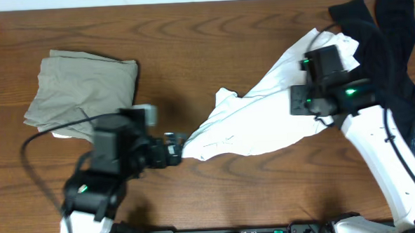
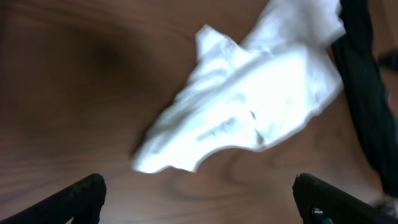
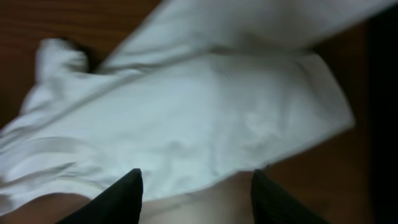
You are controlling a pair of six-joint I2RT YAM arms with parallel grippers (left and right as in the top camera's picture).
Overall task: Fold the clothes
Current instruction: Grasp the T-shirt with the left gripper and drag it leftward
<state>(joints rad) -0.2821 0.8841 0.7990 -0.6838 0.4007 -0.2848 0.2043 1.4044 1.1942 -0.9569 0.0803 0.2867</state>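
The left gripper is away from the shirt's tip, so the robot will next lower its left gripper past that tip onto the shirt's near edge beside the lettering.
A crumpled white T-shirt (image 1: 264,121) lies across the middle-right of the table, with faint dark lettering on it. It also shows in the left wrist view (image 2: 249,106) and the right wrist view (image 3: 186,112). My left gripper (image 1: 176,147) is open and empty just off the shirt's left tip, with its fingers spread wide over bare wood (image 2: 199,202). My right gripper (image 1: 307,106) hangs over the shirt's right part, open, with the shirt's edge just beyond its fingertips (image 3: 196,190). A grey-olive garment (image 1: 80,87) lies folded at the left.
Black garments (image 1: 383,38) are heaped at the back right corner, partly under the right arm, and show as a dark strip in the left wrist view (image 2: 367,93). The table (image 1: 190,40) is brown wood. A cable loops beside the left arm.
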